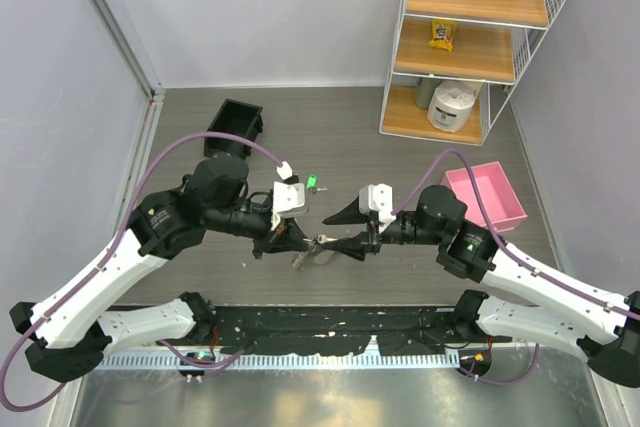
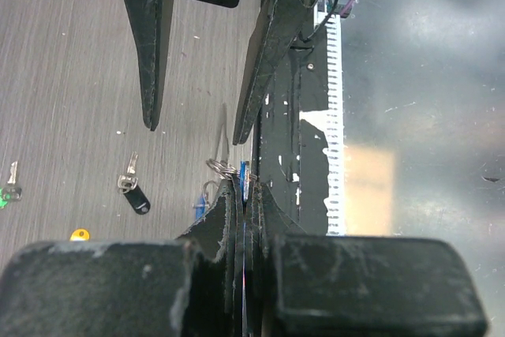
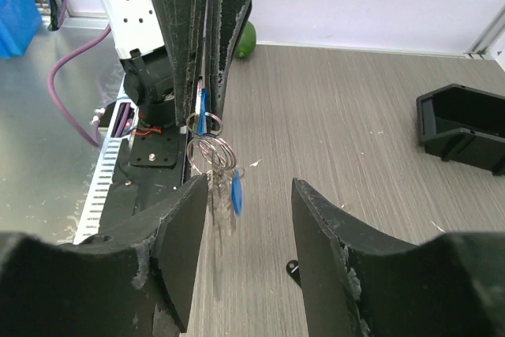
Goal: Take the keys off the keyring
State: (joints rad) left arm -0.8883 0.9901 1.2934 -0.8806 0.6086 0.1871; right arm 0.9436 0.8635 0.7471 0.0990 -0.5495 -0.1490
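I will next carry the blue-headed key outward and down toward the black box with my left gripper. I will release it on the tabletop beside the yellow head [image 2: 79, 234], because loose keys lie there.
My left gripper [image 1: 297, 244] [image 2: 246, 189] is shut on a blue key [image 2: 246, 180] tag that sits on the keyring [image 2: 218, 166]. The silvery keyring [image 3: 211, 151] hangs from it above the table, with a blue-headed key [image 3: 236, 192] and blurred metal strips dangling below. My right gripper [image 1: 328, 234] [image 3: 248, 187] is open, one finger on each side of the hanging bunch, not touching it. Loose on the table lie a key [image 2: 135, 193] with a black tag, a key [image 2: 9, 188] [image 1: 313, 184] with a green tag and a yellow tag [image 2: 79, 234].
A pink tray [image 1: 487, 195] stands at the right. A black box [image 1: 235, 125] [image 3: 465, 128] stands at the back left. A wire shelf [image 1: 470, 47] with items stands at the back right. The black base plate [image 2: 304, 155] lies along the near edge.
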